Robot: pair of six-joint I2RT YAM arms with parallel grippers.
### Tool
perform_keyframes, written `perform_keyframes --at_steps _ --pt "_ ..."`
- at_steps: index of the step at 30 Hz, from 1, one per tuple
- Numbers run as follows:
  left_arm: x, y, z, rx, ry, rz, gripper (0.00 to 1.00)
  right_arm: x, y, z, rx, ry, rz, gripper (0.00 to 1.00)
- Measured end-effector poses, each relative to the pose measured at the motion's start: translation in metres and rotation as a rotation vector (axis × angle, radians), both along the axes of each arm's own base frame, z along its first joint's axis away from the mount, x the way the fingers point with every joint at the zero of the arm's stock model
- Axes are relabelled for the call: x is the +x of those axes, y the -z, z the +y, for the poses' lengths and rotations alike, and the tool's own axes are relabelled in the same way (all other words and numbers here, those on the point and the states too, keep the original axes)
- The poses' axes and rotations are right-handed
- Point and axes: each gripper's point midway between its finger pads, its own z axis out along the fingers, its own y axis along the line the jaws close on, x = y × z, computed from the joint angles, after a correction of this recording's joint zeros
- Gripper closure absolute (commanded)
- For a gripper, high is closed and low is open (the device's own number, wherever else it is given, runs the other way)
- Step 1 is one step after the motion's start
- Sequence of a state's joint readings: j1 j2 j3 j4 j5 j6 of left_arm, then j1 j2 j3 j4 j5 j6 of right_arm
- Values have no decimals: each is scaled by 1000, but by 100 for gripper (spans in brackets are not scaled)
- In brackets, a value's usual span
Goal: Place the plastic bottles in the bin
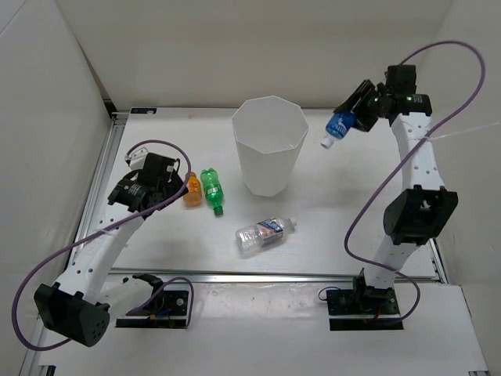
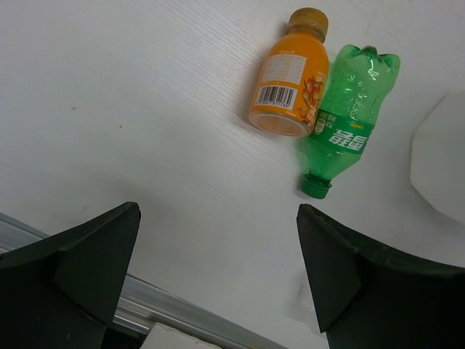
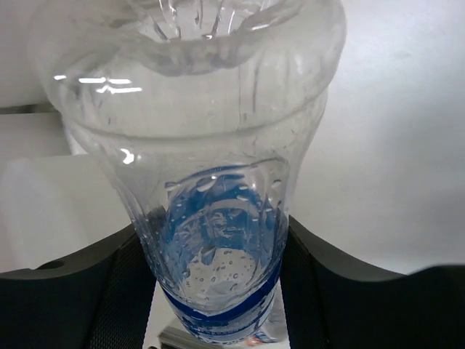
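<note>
I will next move my right gripper up and left in the top view over the bin's opening (image 1: 271, 128) to release the bottle, still outside the bin's rim.
The white bin (image 1: 270, 145) stands at the table's middle back. My right gripper (image 1: 350, 114) is shut on a clear blue-labelled bottle (image 1: 338, 125), held in the air just right of the bin's rim, cap pointing down-left; it fills the right wrist view (image 3: 211, 218). An orange bottle (image 1: 192, 189) and a green bottle (image 1: 212, 188) lie side by side left of the bin, also in the left wrist view (image 2: 290, 76) (image 2: 350, 120). A clear bottle (image 1: 264, 233) lies in front of the bin. My left gripper (image 1: 174, 178) is open and empty, just left of the orange bottle.
White walls enclose the table on the left, back and right. A metal rail (image 1: 274, 276) runs along the near edge, and shows in the left wrist view (image 2: 182, 316). The bin's side shows at the right edge of the left wrist view (image 2: 443, 163).
</note>
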State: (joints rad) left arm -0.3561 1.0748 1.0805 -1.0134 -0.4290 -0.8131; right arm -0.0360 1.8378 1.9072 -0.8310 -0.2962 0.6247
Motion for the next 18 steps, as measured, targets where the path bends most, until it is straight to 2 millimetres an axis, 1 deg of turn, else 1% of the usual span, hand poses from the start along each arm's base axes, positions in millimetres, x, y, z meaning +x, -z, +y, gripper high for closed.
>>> perform_keyframes --at_steps 3,5,8,9,10,11,12,13,14,16,17,18 --pt "2 4 -1 2 -3 12 0 0 -69 23 46 -36 -167 71" --pt "3 8 -1 8 -3 27 0 -3 -108 46 75 -87 -263 71" --pt "5 13 -2 17 -2 50 0 -6 -152 82 101 -173 -385 65" --pt "6 15 -3 19 -2 57 0 -8 -162 96 105 -206 -414 63" --pt "7 15 -3 18 1 61 0 -8 -171 109 108 -236 -448 57" --pt "8 14 -4 17 5 60 0 -8 -177 125 112 -270 -476 52" --pt "10 13 -6 12 13 57 0 -7 -179 138 114 -298 -493 48" --pt "11 10 -8 6 23 53 0 -7 -177 150 117 -327 -496 39" --pt "13 7 -10 0 32 47 0 -6 -170 163 118 -357 -490 29" --pt "18 -2 -15 -15 54 31 0 -4 -152 183 112 -401 -460 2" --pt "22 -5 -18 -21 63 22 0 -2 -140 190 101 -420 -438 0" --pt "25 -9 -20 -27 76 11 0 -1 -129 194 93 -430 -413 0"
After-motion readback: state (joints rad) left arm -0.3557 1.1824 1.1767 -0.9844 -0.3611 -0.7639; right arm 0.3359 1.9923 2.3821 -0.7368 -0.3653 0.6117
